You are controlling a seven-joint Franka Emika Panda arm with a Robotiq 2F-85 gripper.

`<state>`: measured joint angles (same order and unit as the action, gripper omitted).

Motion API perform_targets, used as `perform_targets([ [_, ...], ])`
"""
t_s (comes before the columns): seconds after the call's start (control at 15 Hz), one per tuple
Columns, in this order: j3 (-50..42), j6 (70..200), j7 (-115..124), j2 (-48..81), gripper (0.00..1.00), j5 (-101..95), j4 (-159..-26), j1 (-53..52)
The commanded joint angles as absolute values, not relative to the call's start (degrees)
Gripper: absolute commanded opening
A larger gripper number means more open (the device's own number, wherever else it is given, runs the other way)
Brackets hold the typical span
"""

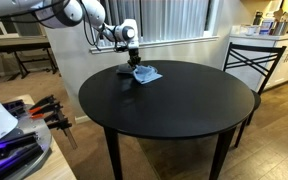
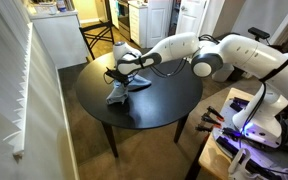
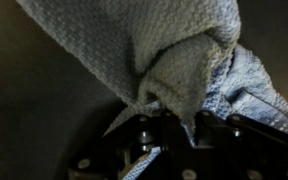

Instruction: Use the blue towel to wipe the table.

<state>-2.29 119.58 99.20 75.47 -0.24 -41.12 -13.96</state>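
Observation:
Bare black table lies to the right of the towel (image 1: 144,74), so my gripper should next drag the towel that way across the table to wipe it, then release the towel's fold.
The blue towel (image 1: 144,74) lies bunched near the far edge of the round black table (image 1: 174,110). It also shows in an exterior view (image 2: 118,91), partly hanging from the jaws. My gripper (image 1: 133,62) is right over it, shut on a pinched fold of the towel. In the wrist view the towel (image 3: 154,50) fills about half the frame and a fold of it is clamped between the fingers of the gripper (image 3: 169,112). The table (image 3: 34,110) is dark beneath.
A black chair (image 1: 252,62) stands by the table on the side away from the arm. A window sill and wall run close behind the table (image 1: 184,42). Tools and clamps lie on a bench (image 1: 44,110) beside the table.

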Motion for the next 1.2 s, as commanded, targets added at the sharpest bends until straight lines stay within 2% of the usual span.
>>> perform_targets([
  [0.0, -4.2, 124.5, 102.0, 80.6, 0.04, 0.5, -35.7, -9.0],
  [0.53, -8.6, 130.7, 111.2, 79.6, 0.04, 0.9, -40.6, 4.0],
  [0.87, -9.3, 126.8, 114.9, 76.5, 0.04, 2.0, -45.8, 9.4],
  [1.13, -8.4, 123.5, 112.0, 72.0, 0.04, 1.7, -53.2, 9.6],
])
